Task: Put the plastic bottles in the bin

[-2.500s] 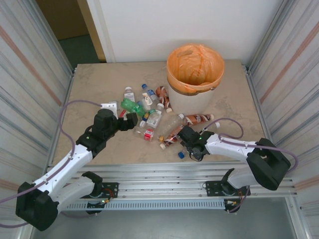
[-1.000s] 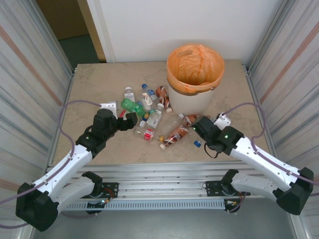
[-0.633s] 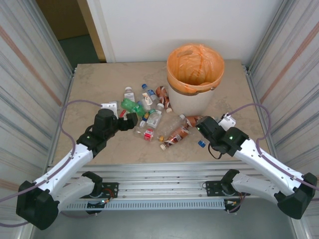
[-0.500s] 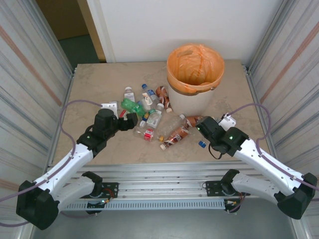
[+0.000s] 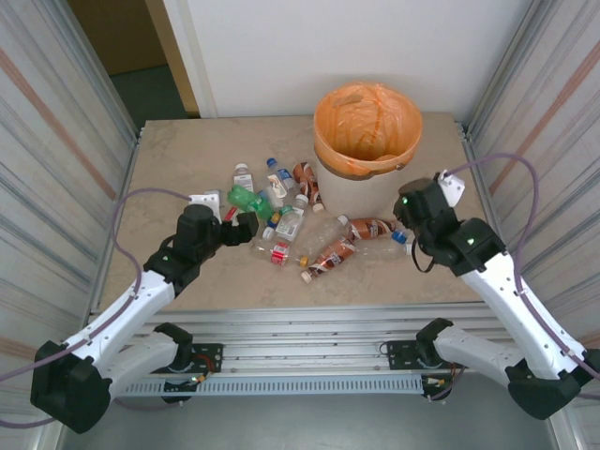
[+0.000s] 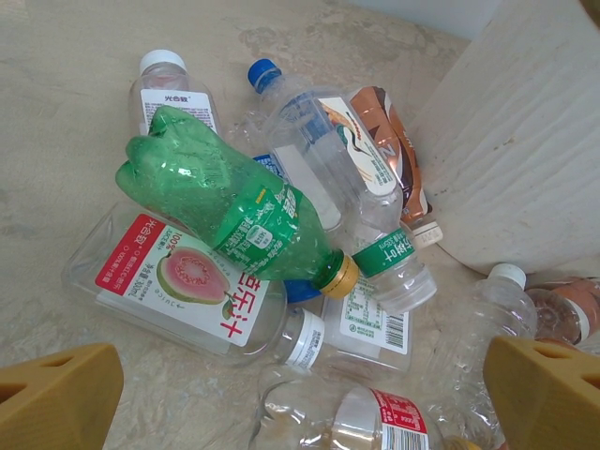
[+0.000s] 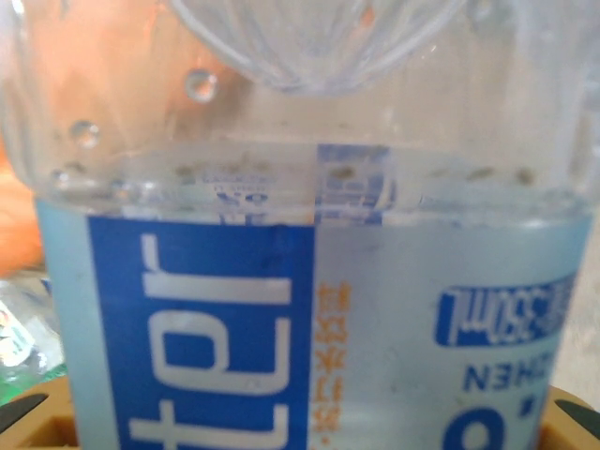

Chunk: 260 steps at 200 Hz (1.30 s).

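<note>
The blue-labelled bottle still hangs outside beside the bin's cream side. My right gripper rises and moves outward over the bin's orange-lined opening (image 5: 368, 127) next to release it.
Several plastic bottles (image 5: 281, 221) lie in a heap left of the bin (image 5: 330, 142), a cream bucket lined with an orange bag. My left gripper (image 5: 247, 225) hovers open at the heap's left edge. In the left wrist view, a green bottle (image 6: 234, 214) rests on a clear guava-labelled bottle (image 6: 173, 281), beyond my left gripper (image 6: 300, 398). My right gripper (image 5: 410, 217) is lifted beside the bin's right front, shut on a clear blue-labelled bottle (image 7: 309, 309) whose blue cap (image 5: 398, 237) hangs down. The yellow fingertips (image 7: 37, 424) press its sides.
Brown-labelled bottles (image 5: 373, 226) lie on the table just below the raised right gripper. The bin's cream wall (image 6: 525, 159) stands right of the heap. Metal side walls (image 5: 66, 150) fence the table on both sides.
My right arm has risen from the table's front and swung right toward the bin, carrying the blue-capped bottle. The left arm and the heap have stayed put.
</note>
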Each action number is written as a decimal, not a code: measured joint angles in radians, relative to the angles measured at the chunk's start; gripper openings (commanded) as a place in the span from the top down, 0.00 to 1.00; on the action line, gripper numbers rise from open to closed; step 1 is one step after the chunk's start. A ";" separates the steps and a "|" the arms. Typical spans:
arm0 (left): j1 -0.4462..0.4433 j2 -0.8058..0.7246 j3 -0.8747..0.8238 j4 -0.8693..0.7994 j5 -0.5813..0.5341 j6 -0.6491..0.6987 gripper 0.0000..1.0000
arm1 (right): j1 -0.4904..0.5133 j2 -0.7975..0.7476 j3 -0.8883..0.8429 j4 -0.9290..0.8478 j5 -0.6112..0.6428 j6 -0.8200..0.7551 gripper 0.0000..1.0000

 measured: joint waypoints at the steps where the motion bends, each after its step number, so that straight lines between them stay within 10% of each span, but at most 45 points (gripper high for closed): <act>1: 0.000 0.000 0.000 0.000 0.000 0.000 0.01 | -0.006 0.004 0.007 0.002 -0.008 -0.010 0.69; 130: 0.000 -0.068 0.000 -0.009 0.023 -0.011 0.01 | -0.245 0.616 0.750 0.136 -0.419 -0.454 0.66; 193: 0.000 -0.090 0.000 -0.010 0.023 -0.015 0.01 | -0.283 0.788 0.801 0.143 -0.376 -0.416 0.64; 260: 0.000 -0.090 0.000 -0.021 0.021 -0.015 0.01 | -0.283 0.840 0.776 0.142 -0.327 -0.382 0.41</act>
